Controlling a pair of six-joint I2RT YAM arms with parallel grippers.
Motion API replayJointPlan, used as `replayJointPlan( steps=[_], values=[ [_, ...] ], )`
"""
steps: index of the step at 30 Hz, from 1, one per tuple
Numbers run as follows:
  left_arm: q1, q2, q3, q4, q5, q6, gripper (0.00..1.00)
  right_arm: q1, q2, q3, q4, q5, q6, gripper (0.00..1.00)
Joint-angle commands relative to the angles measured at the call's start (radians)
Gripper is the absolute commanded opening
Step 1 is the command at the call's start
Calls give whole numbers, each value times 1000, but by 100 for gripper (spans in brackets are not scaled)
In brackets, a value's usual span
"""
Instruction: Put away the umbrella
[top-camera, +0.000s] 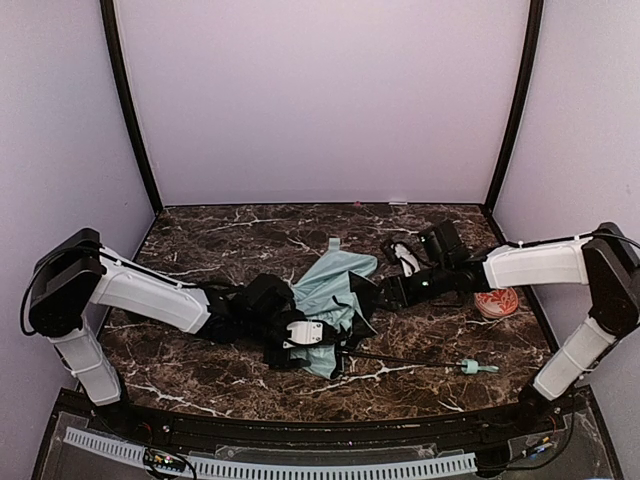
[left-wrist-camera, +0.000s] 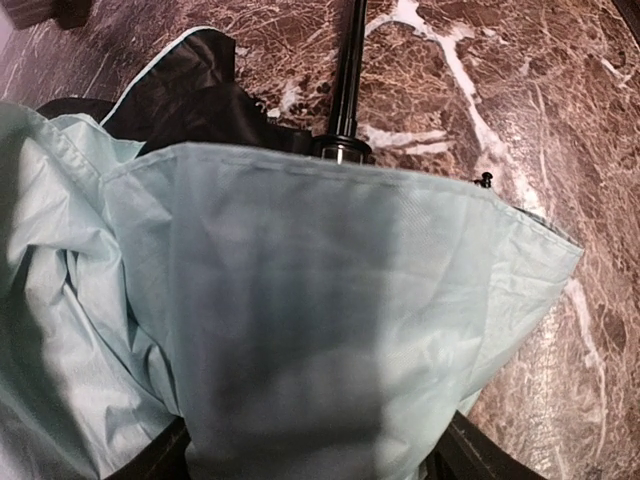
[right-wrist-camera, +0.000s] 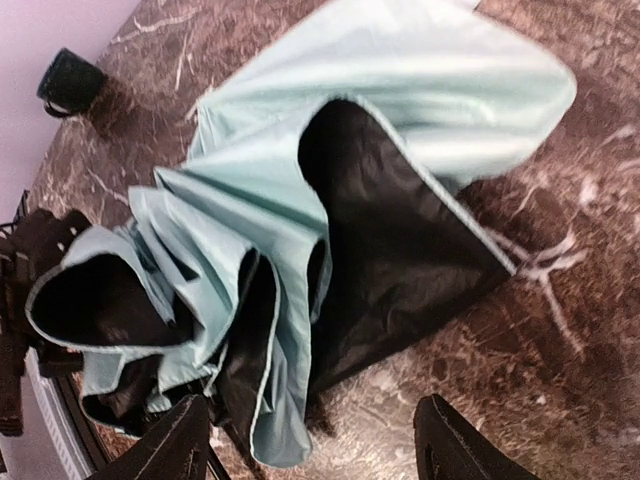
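The umbrella's stem is bare just beside the fabric, toward the handle, so my right gripper needs to move back from the canopy's edge and close on the stem there next.
The umbrella lies half folded in the middle of the table, with mint fabric outside and black lining showing. Its thin black shaft runs right to the small mint handle. My left gripper is at the canopy's near end. In the left wrist view the mint fabric fills the gap between its wide-apart fingers, with the shaft beyond. My right gripper is at the canopy's right edge. In the right wrist view it is open just above the table, with a fabric fold hanging by its left finger.
A red-orange patterned dish sits on the table under the right arm. A small dark round object stands far off in the right wrist view. The table is dark brown marble, with pale walls on three sides.
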Motion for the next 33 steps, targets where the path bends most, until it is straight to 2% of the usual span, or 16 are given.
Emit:
replayJointPlan(
  steps=[1,7,14,16,17,20,23,28,33],
  values=[
    [-1,-46,-64,-43,-50,-28,74,48,10,17,-128,48,-73,71],
    [-1,-66,-89,-14,-78,-23,75,157,1,18,-309,-4,-201,71],
    [-1,-74,-94,-10,-89,-24,76,265,134,40,-383,115,-226,69],
    [-1,-80,-100,-6,-99,-25,76,277,151,49,-388,171,-226,63],
    [-1,-88,-104,-2,-102,-25,76,279,155,53,-390,197,-226,55],
    [-1,-121,-117,11,-108,-37,76,281,146,66,-386,241,-229,21],
    [-1,-189,-139,54,-121,-56,79,281,123,80,-380,248,-252,0],
    [-1,-354,-202,164,-159,-100,89,279,79,157,-379,320,-272,0],
    [-1,-553,-248,210,-140,-114,91,230,-20,255,-363,447,-235,0]
  ],
)
